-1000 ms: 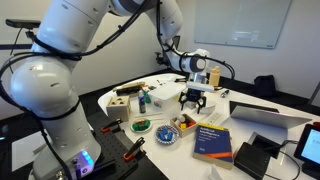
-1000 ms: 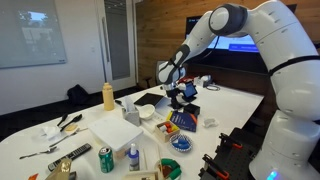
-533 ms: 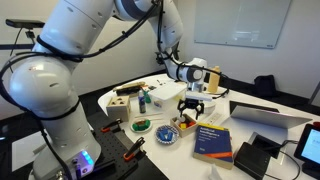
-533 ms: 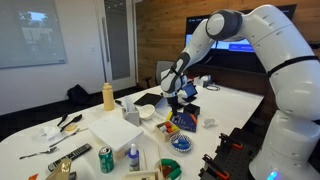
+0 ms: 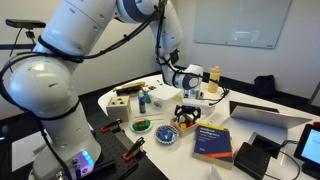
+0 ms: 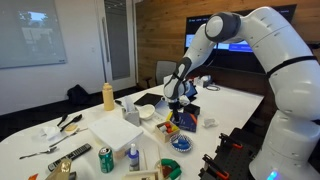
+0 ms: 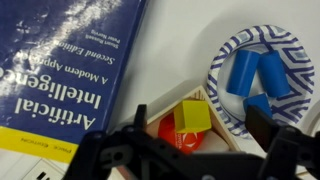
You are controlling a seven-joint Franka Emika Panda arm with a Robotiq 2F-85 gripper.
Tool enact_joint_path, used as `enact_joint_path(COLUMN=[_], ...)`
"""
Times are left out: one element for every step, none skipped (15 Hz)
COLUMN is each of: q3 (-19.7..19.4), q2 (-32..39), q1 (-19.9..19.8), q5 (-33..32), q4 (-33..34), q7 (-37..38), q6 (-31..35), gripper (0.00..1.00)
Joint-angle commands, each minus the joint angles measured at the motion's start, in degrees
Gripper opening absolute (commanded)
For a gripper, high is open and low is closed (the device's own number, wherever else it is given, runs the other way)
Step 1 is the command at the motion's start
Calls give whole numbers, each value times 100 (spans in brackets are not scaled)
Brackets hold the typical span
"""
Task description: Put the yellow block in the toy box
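Note:
The small yellow block [image 7: 194,116] already has my gripper's open fingers on either side of it, so I will next move my gripper down into the toy box [image 7: 226,126] and close on the block.
In the wrist view the small yellow block [image 7: 193,117] lies inside the light-brown wooden toy box [image 7: 226,126], resting partly on a red piece [image 7: 178,134]. My gripper [image 7: 200,132] is open, with its dark fingers wide apart on either side of the block and not touching it. In both exterior views the gripper [image 5: 190,107] [image 6: 178,104] hangs low over the table, just above the toy box [image 5: 187,122]. The block is too small to make out there.
A blue textbook [image 7: 70,60] [image 5: 212,140] lies beside the box. A blue-patterned plate [image 7: 222,60] holding blue cylinders is on the other side. A tan bottle [image 6: 108,96], a flat white box [image 6: 115,131], a green can [image 6: 106,158] and a laptop [image 5: 265,112] also stand on the table.
The gripper has moved down and slightly sideways toward the toy box over the last second.

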Motion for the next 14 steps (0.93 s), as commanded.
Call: enact_joint_path(q3=[86,84,87,82,87,99,92,91,92,91,73,56,50,32], q2=[0,29,54,70,86,94,98,101,102,104,116,123,132,133], q1=[-100,-82,-72,-54,-44,-43,-20,-6,6,16,41,59,65,80], q5=[-50,-63,-73,-85,-89,-86,-101,-115,-128,-142,-173,-203,-236,-270], q4=[-233,-261,-281,-306,-320,-339,-352,-361,-362,-363,-365,-360,-356,-360], q7=[-111,-89,-81,-53,-37,-33,-2,14,24,28,39,50,37,55], q6=[320,370,406,470,531,600,673,751,809,837,871,876,856,853], gripper=[100,100,100,100,100,100,100,100,100,100,100,94,91,86])
